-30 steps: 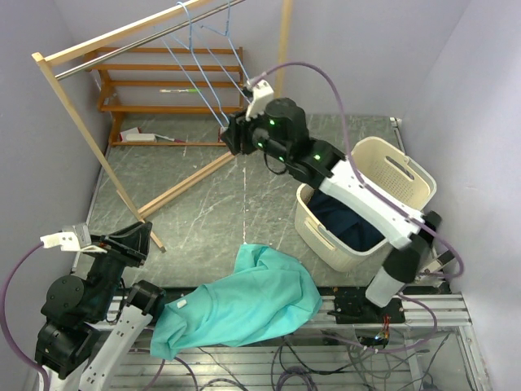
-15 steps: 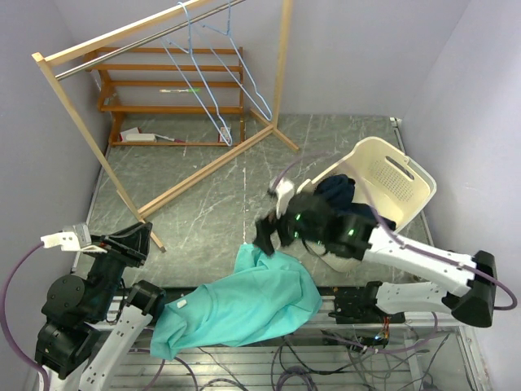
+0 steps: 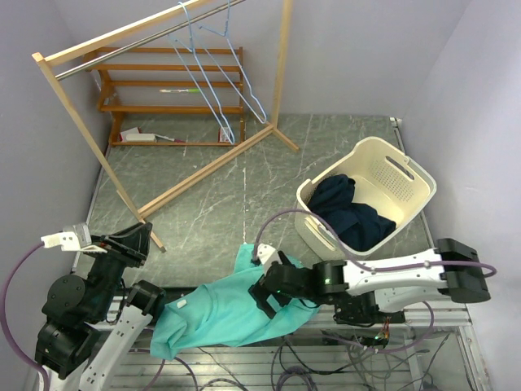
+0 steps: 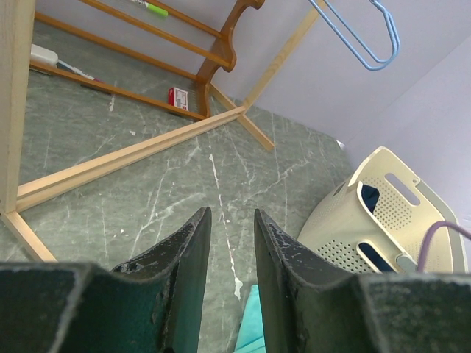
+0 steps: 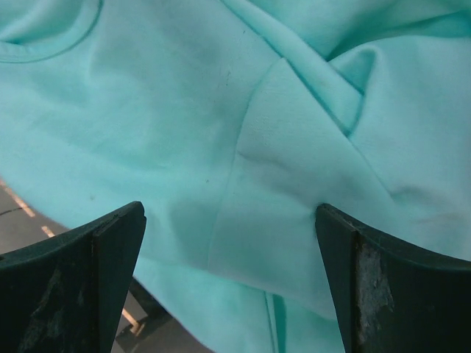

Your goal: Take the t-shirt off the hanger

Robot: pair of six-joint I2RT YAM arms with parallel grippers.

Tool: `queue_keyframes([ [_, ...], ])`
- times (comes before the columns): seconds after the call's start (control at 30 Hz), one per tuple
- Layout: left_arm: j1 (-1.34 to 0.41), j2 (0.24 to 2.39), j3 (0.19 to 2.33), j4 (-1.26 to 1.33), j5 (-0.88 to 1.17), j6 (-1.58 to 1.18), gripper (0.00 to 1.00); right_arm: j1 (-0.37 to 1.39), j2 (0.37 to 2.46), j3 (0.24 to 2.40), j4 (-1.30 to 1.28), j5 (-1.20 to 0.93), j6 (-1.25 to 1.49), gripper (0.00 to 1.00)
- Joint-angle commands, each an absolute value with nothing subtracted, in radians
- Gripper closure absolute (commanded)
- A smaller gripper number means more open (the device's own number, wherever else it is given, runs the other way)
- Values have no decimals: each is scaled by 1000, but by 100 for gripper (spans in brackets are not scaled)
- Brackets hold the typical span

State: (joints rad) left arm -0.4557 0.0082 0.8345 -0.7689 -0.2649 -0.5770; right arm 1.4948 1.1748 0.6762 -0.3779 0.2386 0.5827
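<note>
The right gripper moves down and slightly left in the top view to the t-shirt's seamed fold (image 3: pixel 247 300) (image 5: pixel 231 213) next and closes, since its open fingers straddle the fold.
The teal t-shirt (image 3: pixel 224 308) lies crumpled at the near edge of the floor, off the hanger. Two bare blue wire hangers (image 3: pixel 200 88) dangle from the metal rail of the wooden rack. My right gripper (image 3: pixel 264 293) hovers low over the t-shirt (image 5: pixel 294 140) with its jaws wide open (image 5: pixel 229 212) and cloth below them, nothing pinched. At the lower left my left gripper (image 3: pixel 134 240) points level toward the rack, jaws (image 4: pixel 232 220) a narrow gap apart and empty. A hanger (image 4: pixel 360 37) and a sliver of the t-shirt (image 4: pixel 250 331) show in the left wrist view.
A cream laundry basket (image 3: pixel 399 175) holding dark blue clothes stands at the right, also in the left wrist view (image 4: pixel 383 213). The wooden rack (image 3: pixel 81 122) spans the back left with a base bar (image 3: pixel 203 171) across the floor. A wooden ladder shelf (image 3: pixel 163 85) leans behind.
My right arm swung from the hangers at the rack down to the t-shirt at the near edge, and its jaws opened wide. The left arm stayed still.
</note>
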Motion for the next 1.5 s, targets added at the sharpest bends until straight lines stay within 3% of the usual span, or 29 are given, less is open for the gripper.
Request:
queue_keyframes([
  [0.0, -459, 1, 838, -773, -284, -586, 59, 1533, 1297, 664, -264, 323, 629, 0],
  [0.3, -462, 0, 838, -773, -284, -588, 61, 1530, 1526, 740, -187, 310, 609, 3],
  [0.4, -463, 0, 838, -773, -282, -588, 63, 1497, 1586, 777, -193, 225, 562, 25],
  [0.47, -463, 0, 839, -773, -281, -586, 63, 1442, 1591, 775, -162, 121, 534, 50],
  [0.57, -463, 0, 839, -773, -281, -587, 63, 1346, 1547, 761, -135, 1, 517, 98],
  [0.6, -463, 1, 838, -773, -281, -586, 63, 1324, 1524, 766, -140, -3, 511, 100],
  [0.9, -463, 0, 838, -773, -281, -587, 63, 1111, 1297, 1126, -407, 95, 418, 100],
  [1.2, -465, 0, 839, -773, -282, -588, 63, 615, 1194, 1651, -738, 135, 365, 100],
  [1.3, -466, 0, 839, -773, -281, -588, 62, 520, 1221, 1849, -847, 254, 349, 100],
  [1.47, -468, 0, 838, -776, -281, -589, 63, 508, 1223, 2042, -942, 517, 331, 100],
])
